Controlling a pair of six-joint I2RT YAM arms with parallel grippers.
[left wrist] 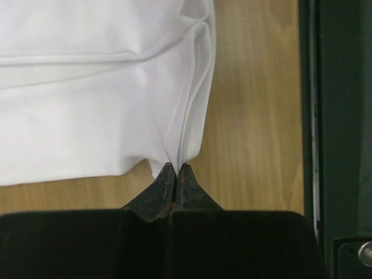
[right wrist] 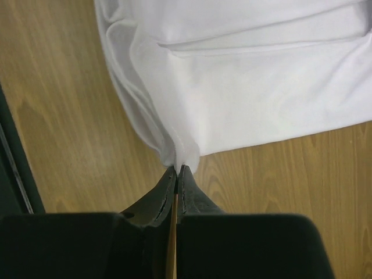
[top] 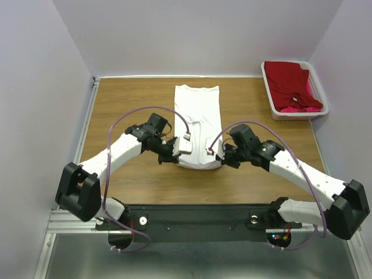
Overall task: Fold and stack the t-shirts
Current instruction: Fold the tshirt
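The left gripper will next carry the t-shirt's near corner outward and let it go over the t-shirt's middle (left wrist: 64, 157), because that part of the cloth lies outward of the gripper.
The white t-shirt (top: 197, 116) lies folded into a long strip down the middle of the wooden table. My left gripper (top: 176, 152) is shut on its near left corner; in the left wrist view the gripper (left wrist: 176, 168) pinches the white cloth (left wrist: 87, 116) at its edge. My right gripper (top: 219, 153) is shut on the near right corner; in the right wrist view the gripper (right wrist: 178, 170) pinches the white cloth (right wrist: 261, 87). The near end is lifted slightly. A deep red t-shirt (top: 288, 82) and a bright pink t-shirt (top: 302, 108) lie in the basket.
A white plastic basket (top: 269, 96) stands at the table's far right corner. Bare wooden table (top: 128, 110) lies on both sides of the white shirt. The black base rail (top: 197, 216) runs along the near edge.
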